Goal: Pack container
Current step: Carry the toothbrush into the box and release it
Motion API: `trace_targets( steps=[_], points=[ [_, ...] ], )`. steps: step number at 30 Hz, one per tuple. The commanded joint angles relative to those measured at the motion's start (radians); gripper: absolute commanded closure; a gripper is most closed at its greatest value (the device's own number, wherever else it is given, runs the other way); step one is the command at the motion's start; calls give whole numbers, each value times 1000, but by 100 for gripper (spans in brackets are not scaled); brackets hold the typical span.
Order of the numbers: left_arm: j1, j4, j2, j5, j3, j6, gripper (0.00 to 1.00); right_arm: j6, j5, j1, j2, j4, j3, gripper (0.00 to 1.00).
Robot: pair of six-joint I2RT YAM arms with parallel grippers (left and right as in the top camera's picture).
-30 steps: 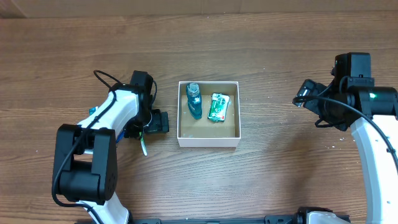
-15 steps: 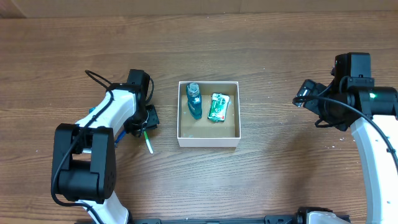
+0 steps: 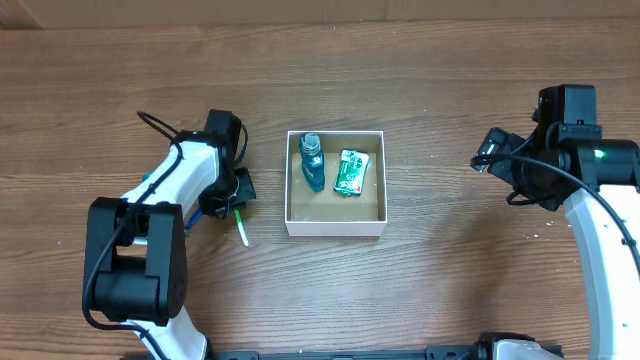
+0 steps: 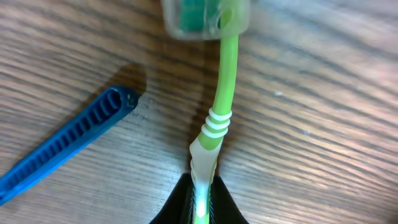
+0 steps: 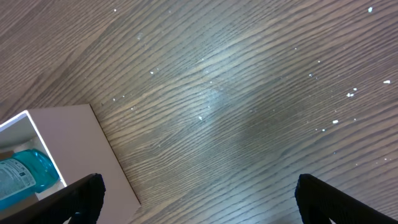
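Observation:
My left gripper should lift, cross and lower to release the toothbrush [image 3: 241, 229] on the empty near part of the container's bottom, to the gripper's right in the overhead view.
The container [image 3: 335, 229], a white-walled square box with a tan inside, sits mid-table holding a blue bottle [image 3: 312, 163] and a green packet [image 3: 349, 171]. Left of it, my left gripper [image 3: 238, 200] is shut on the handle of a green toothbrush [image 3: 241, 229] lying on the wood. In the left wrist view the toothbrush [image 4: 224, 81] runs away from the closed gripper [image 4: 200, 205], its capped head [image 4: 208, 15] blurred at the top. Far to the right, my right gripper [image 3: 490, 150] stands open and empty; its wrist view shows the container's corner [image 5: 93, 155] and the bottle [image 5: 25, 174].
A blue ribbed plastic piece [image 4: 68, 146] lies on the table just left of the toothbrush. Bare wooden tabletop [image 5: 249, 106] lies under the right gripper [image 5: 198, 193], speckled with small white crumbs.
The left gripper's jaws have closed from wide open onto the toothbrush handle, and the brush has shifted slightly toward the container. The right arm has not moved.

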Motion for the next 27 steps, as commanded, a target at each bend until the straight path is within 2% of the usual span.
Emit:
trace_targets(
  steps=[1,7,11,13,15,19,27],
  points=[
    [-3,-39,-69,-6,148,64,96,-25,-2,-2,-9,4,-2,0],
    [-101,-77,-319,8,269,291,96,-25,-2,-2,-9,28,-2,0],
    [-309,-85,-427,-43,269,517,96,-25,-2,-2,-9,29,-2,0],
    [-415,-84,-421,-55,267,628,96,-25,-2,-2,-9,29,-2,0],
    [-483,-85,-396,-56,267,678,96,-24,-2,-2,-9,28,-2,0],
    [-553,-84,-286,-55,267,686,96,-25,-2,-2,-9,28,-2,0],
    [-560,-84,-117,-44,267,685,96,-25,-2,-2,-9,29,-2,0]
  ],
)
